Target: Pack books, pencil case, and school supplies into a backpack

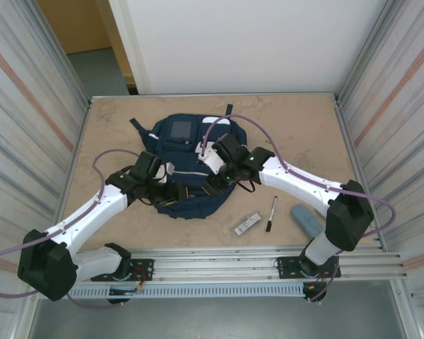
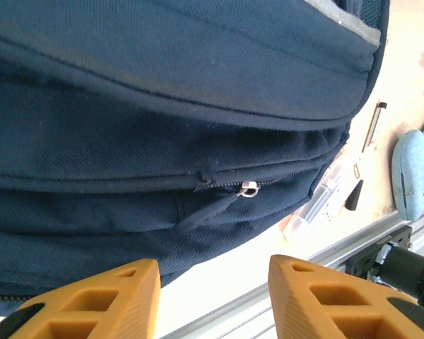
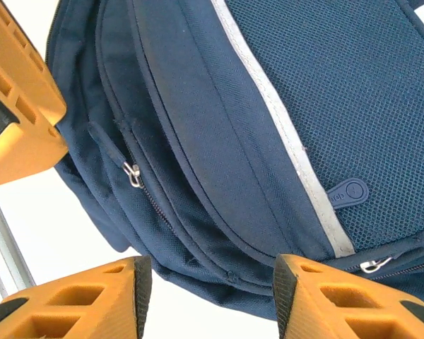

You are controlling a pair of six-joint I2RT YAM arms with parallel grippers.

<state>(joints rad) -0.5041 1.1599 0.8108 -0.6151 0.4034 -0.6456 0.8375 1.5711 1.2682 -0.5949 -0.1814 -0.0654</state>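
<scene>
My left gripper lowers to the silver zipper pull (image 2: 249,188) next, then closes its fingers on the zipper's tab.
The navy backpack (image 1: 187,152) lies flat mid-table, its grey front panel facing the far side. Both grippers hang over its near edge: the left gripper (image 1: 175,191) (image 2: 215,282) is open and holds nothing, with a silver zipper pull (image 2: 249,188) on a closed zip just ahead of it. My right gripper (image 1: 216,181) (image 3: 206,279) is open too, the backpack's seam edge (image 3: 219,261) lying beyond its fingers. On the table to the right lie the white-and-black bar (image 1: 247,224) (image 2: 318,201), the black pen (image 1: 271,214) (image 2: 367,159) and the pale blue pencil case (image 1: 307,219) (image 2: 410,173). The books are out of view.
Metal rails (image 1: 268,263) run along the near table edge under the arm bases. Corrugated walls (image 1: 28,141) close in both sides. An orange finger of the left gripper (image 3: 21,106) shows at the upper left of the right wrist view, close to the right gripper.
</scene>
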